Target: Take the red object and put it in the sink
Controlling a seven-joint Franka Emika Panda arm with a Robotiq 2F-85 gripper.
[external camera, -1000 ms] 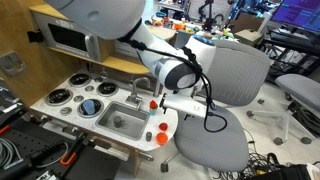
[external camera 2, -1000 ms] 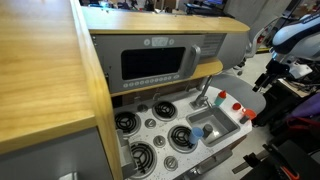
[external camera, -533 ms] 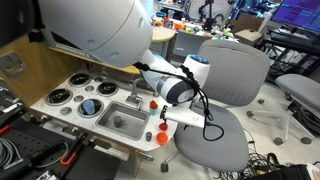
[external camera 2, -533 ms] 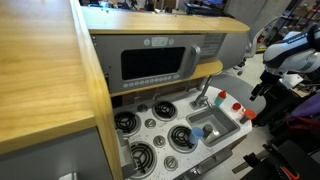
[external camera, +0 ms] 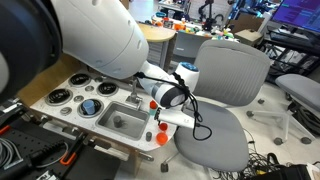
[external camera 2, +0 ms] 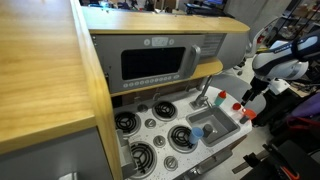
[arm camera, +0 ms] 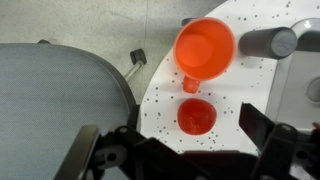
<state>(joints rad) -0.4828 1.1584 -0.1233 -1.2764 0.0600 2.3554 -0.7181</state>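
I should move my gripper down onto the small round red piece and close around its sides, because it is below my gripper and lined up between the open fingers.
The red object is a small round red piece lying on the white speckled counter. In the wrist view it sits just ahead of my gripper, between the two open jaws and untouched. In an exterior view it lies at the counter's end, under my gripper. The sink is a grey metal basin with a silver faucet. The sink also shows in an exterior view, where my gripper hovers beyond it.
An orange-red cup stands on the counter just past the red object, beside a grey cylinder. A dark grey knob sits at the counter's edge. Round burners lie left of the sink. A grey office chair stands close behind.
The arm has swung lower and closer to the counter's end. The gripper now hangs over the red pieces. The objects on the counter have not moved.
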